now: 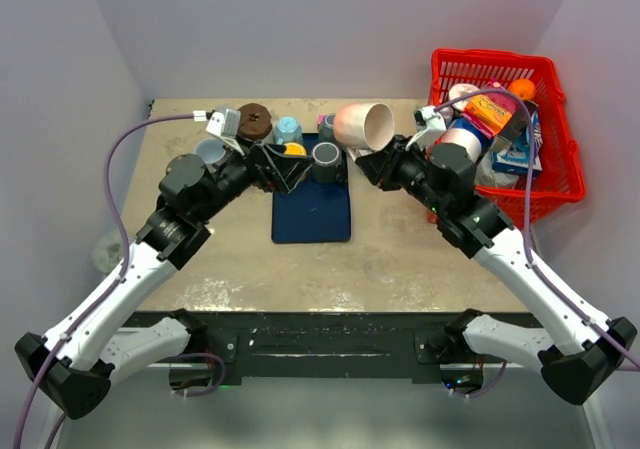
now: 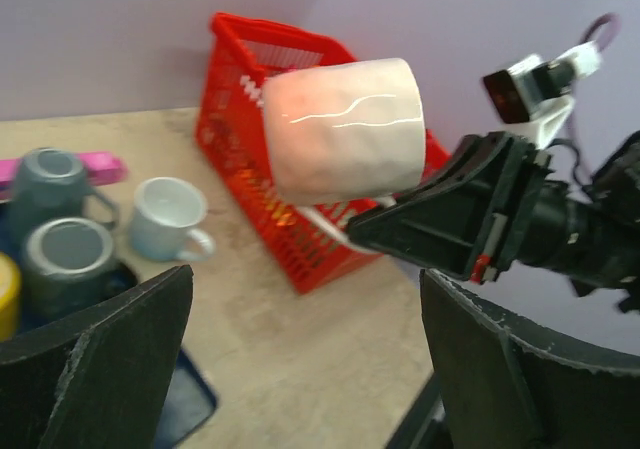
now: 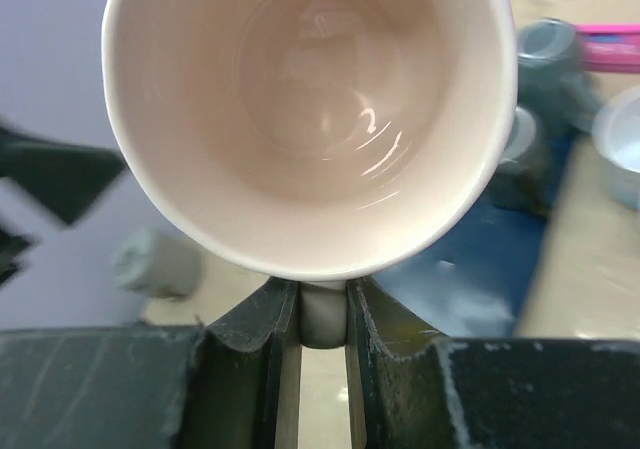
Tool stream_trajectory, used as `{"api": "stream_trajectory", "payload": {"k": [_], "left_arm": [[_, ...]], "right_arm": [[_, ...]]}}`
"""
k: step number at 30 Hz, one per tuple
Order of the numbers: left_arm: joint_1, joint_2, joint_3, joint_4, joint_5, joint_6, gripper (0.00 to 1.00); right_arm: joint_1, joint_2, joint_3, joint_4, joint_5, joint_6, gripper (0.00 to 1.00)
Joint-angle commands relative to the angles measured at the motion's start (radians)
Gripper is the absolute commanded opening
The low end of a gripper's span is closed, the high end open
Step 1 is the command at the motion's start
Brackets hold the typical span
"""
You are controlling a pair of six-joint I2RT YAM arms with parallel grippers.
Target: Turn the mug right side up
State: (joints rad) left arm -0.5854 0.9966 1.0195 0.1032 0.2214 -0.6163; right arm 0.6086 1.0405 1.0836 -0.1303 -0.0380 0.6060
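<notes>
The mug's opening faces sideways, so the right gripper needs to tilt to point down next, then lower the mug onto the tabletop (image 1: 391, 199) (image 3: 588, 274) beside the red basket.
A pale pink mug (image 1: 365, 126) hangs in the air above the far end of the blue tray (image 1: 312, 219), lying on its side with its mouth toward the right arm. My right gripper (image 1: 367, 157) is shut on the mug's handle; in the right wrist view the handle sits between the fingers (image 3: 322, 314) and the mug's empty inside (image 3: 310, 119) faces the camera. The left wrist view shows the mug's side (image 2: 345, 129) and the right gripper (image 2: 420, 231) under it. My left gripper (image 1: 290, 169) is open and empty, just left of the mug, its fingers wide apart (image 2: 305, 359).
Two grey mugs (image 1: 327, 161) (image 2: 65, 254) stand on the tray. A light blue mug (image 1: 289, 129), a brown object (image 1: 254, 121), a yellow one (image 1: 294, 150) and a grey bowl (image 1: 210, 151) lie behind. A red basket (image 1: 560, 169) full of items stands at the right.
</notes>
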Motion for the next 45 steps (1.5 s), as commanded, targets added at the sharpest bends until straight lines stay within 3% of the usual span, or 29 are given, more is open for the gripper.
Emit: {"api": "stream_trajectory", "payload": {"k": [1, 8, 15, 27, 45], "left_arm": [[0.006, -0.050, 0.021, -0.269, -0.269, 0.242, 0.99], [0.006, -0.058, -0.012, -0.300, -0.378, 0.323, 0.99], [0.006, -0.039, -0.035, -0.301, -0.399, 0.339, 0.99], [0.006, -0.038, -0.053, -0.301, -0.393, 0.339, 0.99], [0.007, -0.038, -0.062, -0.306, -0.395, 0.339, 0.99]], "right_arm": [[-0.004, 0.064, 0.146, -0.187, 0.362, -0.159, 0.00], [-0.004, 0.269, 0.222, -0.318, 0.668, -0.206, 0.00], [-0.053, 0.452, 0.289, -0.411, 0.802, -0.192, 0.00], [-0.217, 0.645, 0.282, -0.353, 0.618, -0.193, 0.00], [-0.311, 0.793, 0.346, -0.304, 0.458, -0.183, 0.00]]}}
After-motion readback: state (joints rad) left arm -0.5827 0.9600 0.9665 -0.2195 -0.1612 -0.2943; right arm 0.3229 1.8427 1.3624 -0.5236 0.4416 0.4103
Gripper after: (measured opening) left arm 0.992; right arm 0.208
